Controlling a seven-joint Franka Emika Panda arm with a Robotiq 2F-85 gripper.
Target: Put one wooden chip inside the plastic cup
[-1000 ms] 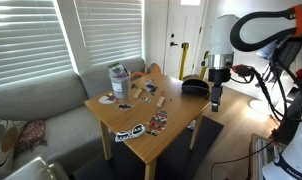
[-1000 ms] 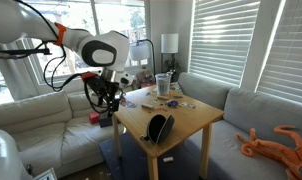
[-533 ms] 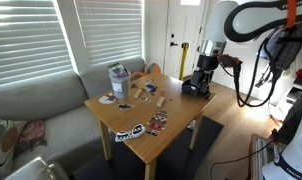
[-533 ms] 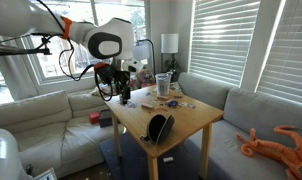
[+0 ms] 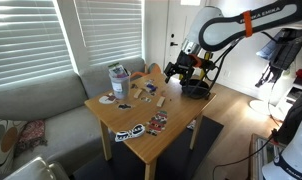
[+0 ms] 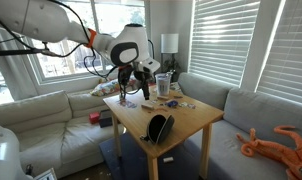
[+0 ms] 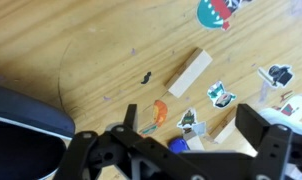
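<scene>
The pale wooden chip ahead lies slanted to my fingers in the wrist view, so my gripper should move down and outward and turn until its fingers are on both sides of the chip's middle.
The tall translucent plastic cup (image 5: pixel 118 78) with bluish markings stands at the far end of the wooden table (image 5: pixel 181 110); it also shows in an exterior view (image 6: pixel 163 84). Several small wooden chips (image 5: pixel 143 91) lie in front of it. In the wrist view one pale wooden chip (image 7: pixel 191 73) lies on the tabletop ahead of the jaws, and another (image 7: pixel 226 128) lies between them. My gripper (image 5: pixel 176 70) hovers above the table near the black object, open and empty; it also shows in an exterior view (image 6: pixel 131 86) and in the wrist view (image 7: pixel 196 125).
A low black rounded object (image 5: pixel 196 88) sits at the table's near corner and also shows in the wrist view (image 7: pixel 26 110). Stickers (image 5: pixel 156 122) and small cards are scattered on the table. A grey sofa (image 5: pixel 31 110) runs behind, and a lamp (image 6: pixel 169 43) stands by the window.
My arm has swung from beside the table's end, up and over the tabletop, towards the chips. The gripper has stayed open and empty. Nothing on the table has moved.
</scene>
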